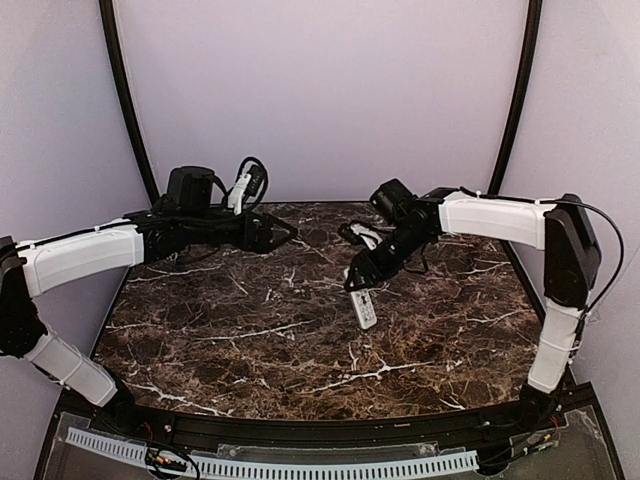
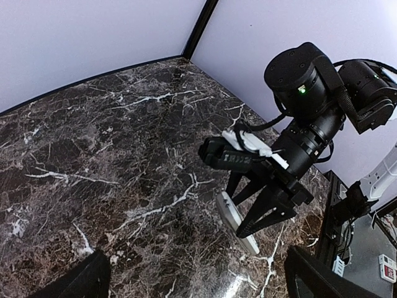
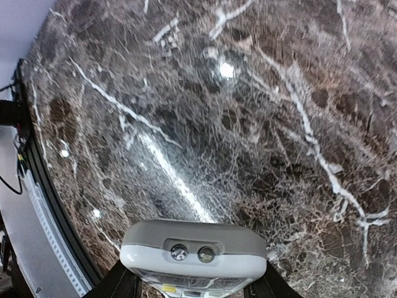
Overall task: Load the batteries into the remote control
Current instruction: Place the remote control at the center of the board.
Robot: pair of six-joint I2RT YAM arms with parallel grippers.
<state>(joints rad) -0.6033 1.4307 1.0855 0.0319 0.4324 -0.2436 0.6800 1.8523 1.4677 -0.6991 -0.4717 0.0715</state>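
Observation:
My right gripper comes down next, brings the tilted remote flat and releases it there, since a marble patch free of other things lies below it.
The remote control (image 1: 364, 309) is a small white handset with rows of buttons. My right gripper (image 1: 360, 285) is shut on its upper end and holds it tilted over the middle right of the marble table (image 1: 250, 340). The right wrist view shows the remote's grey-topped end (image 3: 193, 254) with two small round emitters, clamped between my two black fingers (image 3: 115, 287). The left wrist view shows the remote (image 2: 231, 214) from the side in the right gripper (image 2: 239, 214). My left gripper (image 1: 280, 232) hovers open at the back left, empty, well apart from the remote. The batteries are out of view.
Purple walls close in the back and sides, with black frame posts (image 1: 125, 100) at the rear corners. A white perforated strip (image 1: 300, 465) runs along the near edge between the arm bases. The right arm's wrist and cables (image 2: 310, 99) hang above the remote.

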